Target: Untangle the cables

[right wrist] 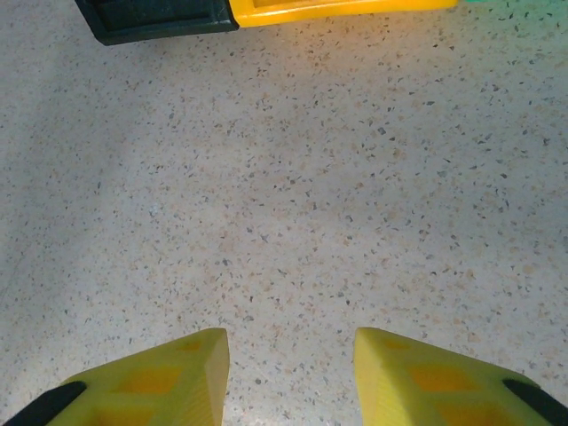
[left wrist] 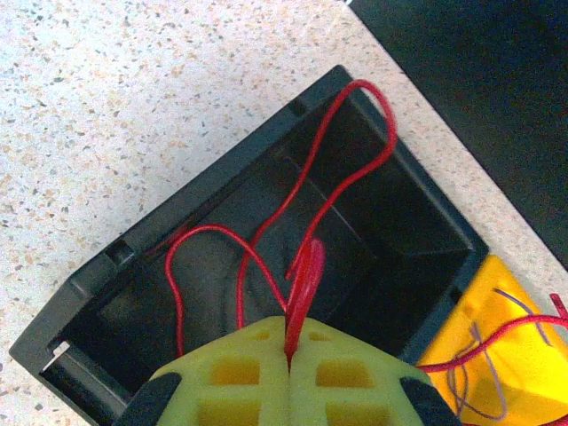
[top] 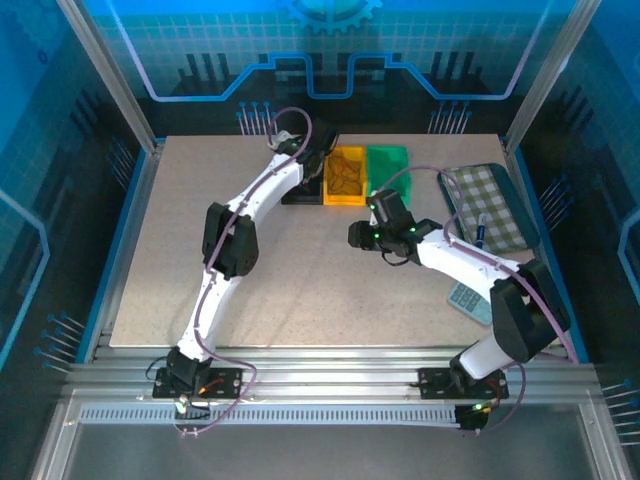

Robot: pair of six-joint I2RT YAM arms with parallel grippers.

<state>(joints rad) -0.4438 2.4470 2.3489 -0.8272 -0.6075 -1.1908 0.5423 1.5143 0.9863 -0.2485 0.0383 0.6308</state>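
My left gripper shifts away from the yellow bin, lowers, and releases the red cable next, because most of it is already in or above the open black bin.
My left gripper is shut on a thin red cable. The cable rises from the fingertips in loops over the open black bin, and one loop reaches the bin's far rim. More cables, red and purple, lie tangled in the yellow bin to the right. In the top view the left gripper hangs over the black bin, beside the yellow bin and its tangle. My right gripper is open over bare table, nothing between its fingers. The top view places it in front of the bins.
A green bin stands right of the yellow one. A checked pouch lies at the right edge and a calculator nearer the right arm. The right wrist view shows the black bin corner and yellow bin edge ahead.
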